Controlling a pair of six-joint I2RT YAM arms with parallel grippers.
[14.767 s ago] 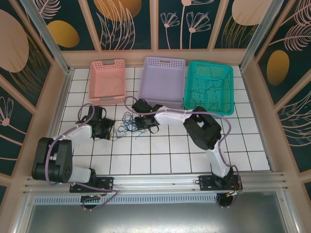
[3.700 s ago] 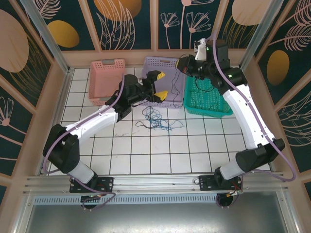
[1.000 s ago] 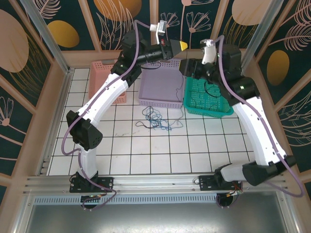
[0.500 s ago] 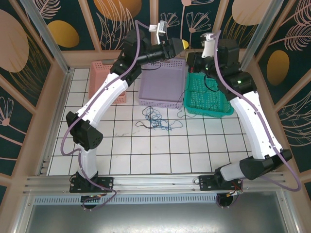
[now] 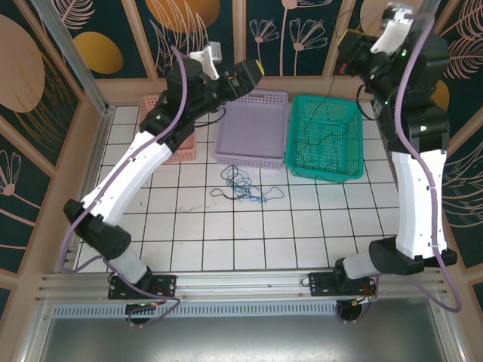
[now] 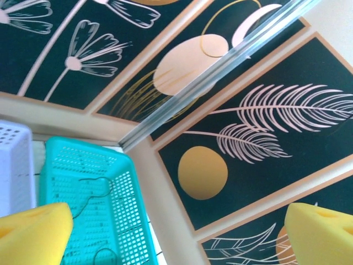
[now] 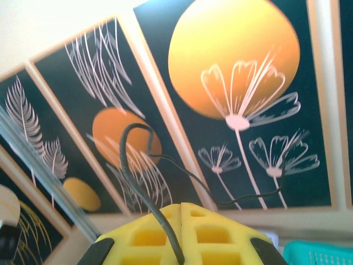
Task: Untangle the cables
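Observation:
My right gripper comes down to the far end of the teal basket below it next and releases the black cable into the basket, where another dark cable already lies.
A loose tangle of thin blue and dark cables (image 5: pixel 241 185) lies on the white tiled table in front of the purple basket. My right gripper (image 5: pixel 347 45) is raised high at the back, above the teal basket (image 5: pixel 323 174). Its yellow fingers (image 7: pixel 215 234) are shut on a thin black cable (image 7: pixel 128 165) that loops up from between them. That black cable (image 5: pixel 326 140) trails down into the teal basket. My left gripper (image 5: pixel 249 74) hangs open above the purple basket, its yellow pads (image 6: pixel 34 233) wide apart with nothing between them.
A pink basket (image 5: pixel 175 155), a purple basket (image 5: pixel 253 128) and the teal basket (image 6: pixel 124 215) stand in a row along the back wall. Patterned side panels and metal posts close in the table. Bare tiles lie in front of the tangle.
My left gripper has opened and drawn back to the left. My right gripper has closed on the black cable and lifted up and to the right with it.

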